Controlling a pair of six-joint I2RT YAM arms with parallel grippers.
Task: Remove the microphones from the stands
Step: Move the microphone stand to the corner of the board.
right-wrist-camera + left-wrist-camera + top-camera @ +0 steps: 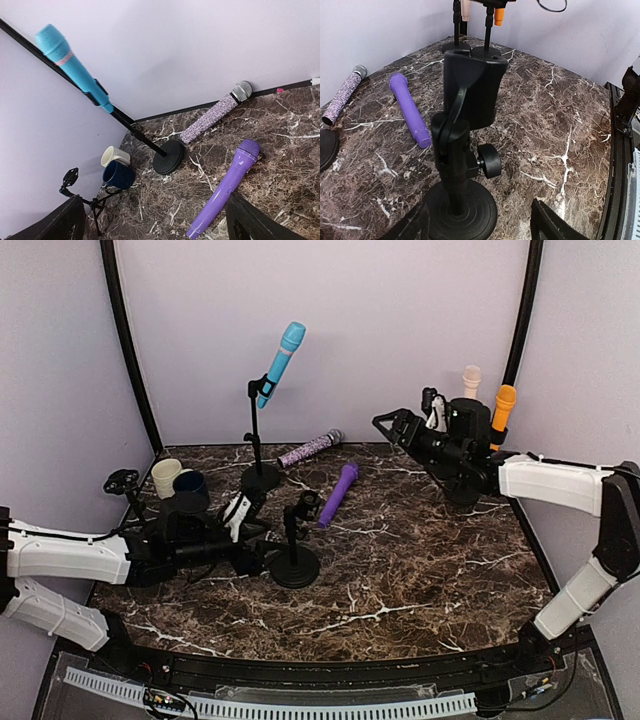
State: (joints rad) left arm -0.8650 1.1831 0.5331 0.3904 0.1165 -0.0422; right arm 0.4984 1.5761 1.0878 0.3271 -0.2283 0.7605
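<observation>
The stand's post just above its base [292,549] [456,198] stands beyond the open fingers, so my left gripper slides toward the right in the top view onto it next.
A short black stand [295,558] is at the table's middle, and its clip [470,85] holds nothing. A purple microphone [338,493] lies flat on the marble just behind it, also in the right wrist view [227,187]. My left gripper [480,227] is open and low at the stand's round base [460,212], one finger on either side, the base nearer the left one. A blue microphone [280,363] sits clipped in a tall stand [258,445] at the back. My right gripper [382,423] hangs open high at the back right, nothing between its fingers [252,220].
A sparkly silver microphone [310,448] lies by the back wall. Orange [503,405] and cream [471,380] microphones stand in holders at the back right. A cream cup [165,476], a blue cup [190,486] and a small tripod [124,483] crowd the left corner.
</observation>
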